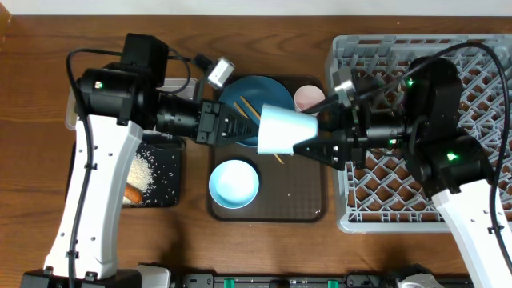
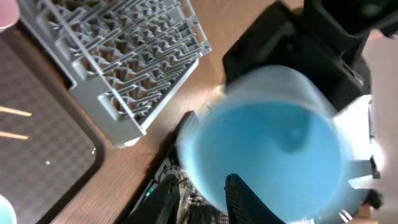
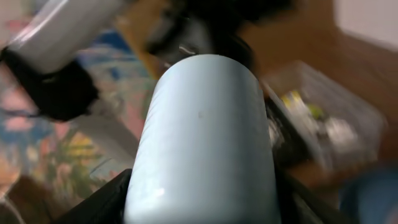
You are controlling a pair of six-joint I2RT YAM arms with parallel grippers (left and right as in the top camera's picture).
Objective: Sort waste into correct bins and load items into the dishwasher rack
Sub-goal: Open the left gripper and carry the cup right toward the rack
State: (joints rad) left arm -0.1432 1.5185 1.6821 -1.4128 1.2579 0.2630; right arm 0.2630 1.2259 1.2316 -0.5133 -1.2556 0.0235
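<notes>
My right gripper swings to the right in the overhead view and down next, and frees the cup in the rack's empty near tray-side corner [image 1: 370,189] below.
The small light-blue cup [image 1: 286,130] hangs on its side above the brown serving tray, mouth toward the left arm. My right gripper [image 1: 308,146] is shut on its body; dark fingers [image 3: 102,202] press both sides of the cup [image 3: 205,137]. My left gripper [image 1: 244,128] stands slightly open at the cup's mouth. In the left wrist view one finger [image 2: 245,199] sits inside the cup [image 2: 273,137] and the other outside, with a gap round the rim. The grey dishwasher rack [image 1: 384,184] lies under the right arm.
On the brown tray [image 1: 304,204] rest the dark-blue plate [image 1: 240,92] with chopsticks [image 1: 248,108], a pale-blue bowl [image 1: 234,182] and a pinkish cup [image 1: 306,98]. The black tray [image 1: 164,172] holds rice [image 1: 144,172] and an orange stick [image 1: 133,194]. A blurred clear tub [image 3: 323,124] shows behind the cup.
</notes>
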